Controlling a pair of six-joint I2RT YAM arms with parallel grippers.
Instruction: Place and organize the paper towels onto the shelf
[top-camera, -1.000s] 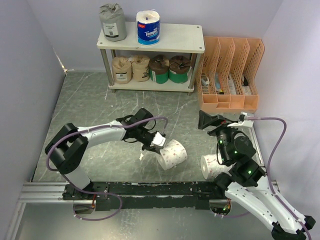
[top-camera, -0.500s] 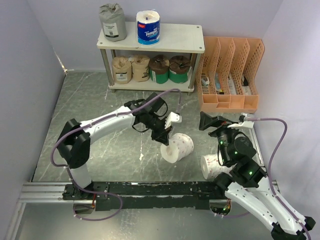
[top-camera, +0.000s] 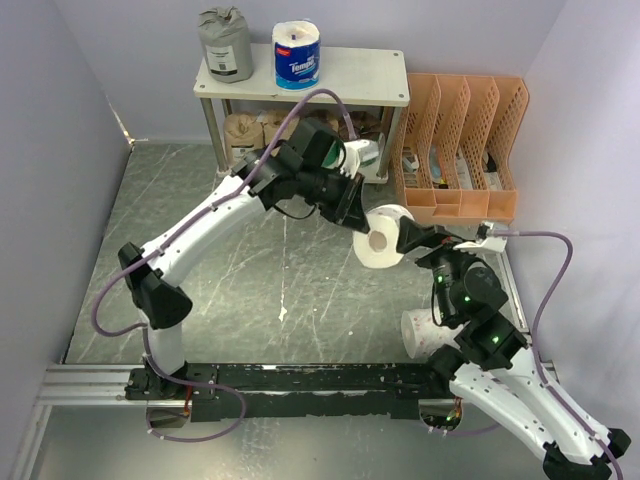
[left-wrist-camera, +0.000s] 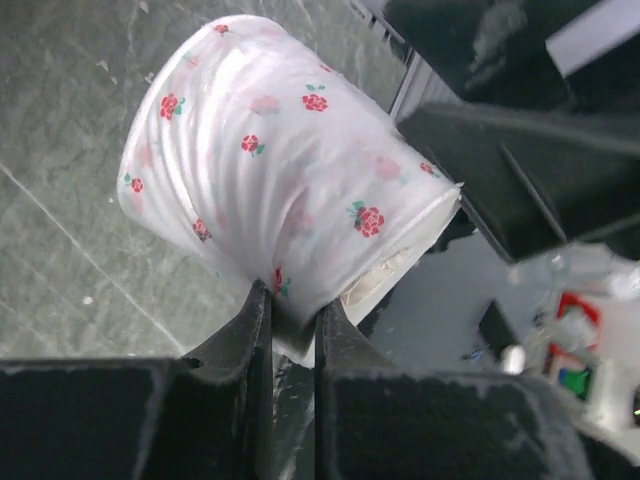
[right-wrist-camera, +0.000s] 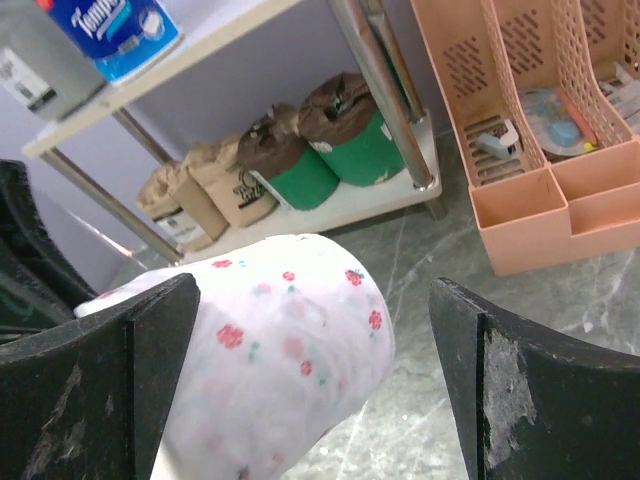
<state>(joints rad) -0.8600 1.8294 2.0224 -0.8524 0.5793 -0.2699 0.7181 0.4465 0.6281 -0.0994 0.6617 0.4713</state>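
My left gripper will carry the roll outward next onto the shelf top's bare end (top-camera: 350, 74), free space outward of it, and release the loose wrapper.
My left gripper (top-camera: 360, 218) is shut on the wrapper edge of a white paper towel roll with small red flowers (top-camera: 385, 238) and holds it in the air, lying sideways. In the left wrist view the fingertips (left-wrist-camera: 258, 318) pinch the roll (left-wrist-camera: 280, 180). My right gripper (top-camera: 418, 240) is open. In its wrist view the held roll (right-wrist-camera: 270, 350) hangs between its spread fingers (right-wrist-camera: 540, 400), with no contact that I can see. A second white roll (top-camera: 425, 333) lies by the right arm. The shelf (top-camera: 360, 78) carries a grey roll (top-camera: 225, 45) and a blue-and-white roll (top-camera: 296, 55) on top.
The shelf's lower board (right-wrist-camera: 330, 205) holds two tan rolls (right-wrist-camera: 200, 195) and two brown-and-green rolls (right-wrist-camera: 335, 140). The left arm partly hides them from above. An orange perforated organizer (top-camera: 460, 205) stands to the right of the shelf. Grey walls close in the sides.
My left arm lifted the flowered roll off the floor and carried it up and right, in front of the right gripper. The right arm barely moved.
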